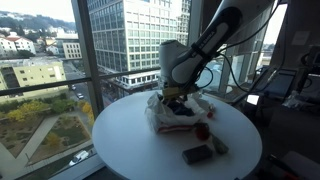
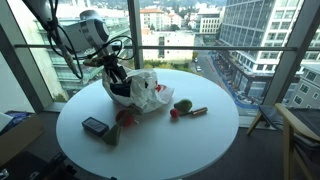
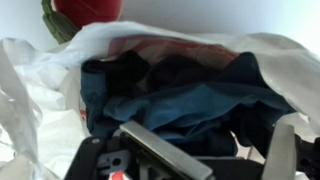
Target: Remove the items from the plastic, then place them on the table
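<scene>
The navy cloth's raised fold [image 1: 181,108] [image 3: 203,107] lies below my gripper in the bag's gaping opening. Next, my gripper lowers through the bag's opening and closes on that fold.
The plastic [image 3: 40,70] is a whitish thin-film bag with red print, lying on the round white table [image 1: 130,140] [image 2: 170,145]. Its mouth faces the wrist view. A dark navy cloth item [image 3: 190,95] fills the bag. My gripper [image 3: 220,150] is open at the bag's mouth, with its fingers [image 3: 160,155] on either side of the navy folds and nothing clamped. In both exterior views the gripper [image 1: 178,97] [image 2: 118,82] hangs low over the far side of the bag [image 1: 175,112] [image 2: 142,92]. Anything deeper in the bag is hidden.
A small dark block [image 1: 197,154] [image 2: 95,126] and a small red round object [image 1: 202,130] [image 2: 125,118] lie near the bag. A green-and-red thing [image 2: 183,105] and a brown stick [image 2: 197,111] lie beside it. Glass walls ring the table; a chair [image 2: 300,130] stands nearby.
</scene>
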### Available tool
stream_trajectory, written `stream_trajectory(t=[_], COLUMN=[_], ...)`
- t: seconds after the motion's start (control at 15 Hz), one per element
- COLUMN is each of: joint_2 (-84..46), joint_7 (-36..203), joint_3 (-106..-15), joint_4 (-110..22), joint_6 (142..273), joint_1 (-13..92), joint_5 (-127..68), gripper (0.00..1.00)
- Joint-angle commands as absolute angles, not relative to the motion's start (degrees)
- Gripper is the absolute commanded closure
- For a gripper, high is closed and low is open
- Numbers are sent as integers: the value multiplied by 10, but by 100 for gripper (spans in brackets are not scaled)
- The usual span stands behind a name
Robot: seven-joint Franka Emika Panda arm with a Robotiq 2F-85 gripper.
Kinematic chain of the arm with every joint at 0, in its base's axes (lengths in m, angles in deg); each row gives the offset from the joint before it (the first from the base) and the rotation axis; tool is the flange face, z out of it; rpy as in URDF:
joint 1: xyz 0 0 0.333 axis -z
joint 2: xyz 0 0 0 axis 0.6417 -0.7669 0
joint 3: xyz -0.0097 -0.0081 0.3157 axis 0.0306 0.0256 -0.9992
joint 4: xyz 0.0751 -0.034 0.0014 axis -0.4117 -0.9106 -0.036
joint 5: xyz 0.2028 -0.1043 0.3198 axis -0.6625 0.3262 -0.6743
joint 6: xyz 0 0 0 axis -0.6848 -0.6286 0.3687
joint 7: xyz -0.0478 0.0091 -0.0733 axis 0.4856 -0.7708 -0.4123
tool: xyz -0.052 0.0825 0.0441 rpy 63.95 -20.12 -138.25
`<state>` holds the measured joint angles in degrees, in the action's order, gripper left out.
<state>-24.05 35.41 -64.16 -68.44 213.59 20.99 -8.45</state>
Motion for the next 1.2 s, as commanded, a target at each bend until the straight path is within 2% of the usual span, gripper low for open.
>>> stream_trajectory(t=[0.0,0.4,0.47,0.53,0.73,1.13], joint_2=[-274,-343,-346,-344,-334,-280], joint_7=[262,106,85,64,13,48], joint_3=[-596,-551,-546,-544,-561,-626], joint_4=[-678,-669,-669,-670,-676,-708], joint_6=[2184,2241,2243,2240,2224,2163], joint_1=[179,151,145,141,151,205], joint_5=[18,154,183,214,276,206], gripper=[0,0,25,26,51,95])
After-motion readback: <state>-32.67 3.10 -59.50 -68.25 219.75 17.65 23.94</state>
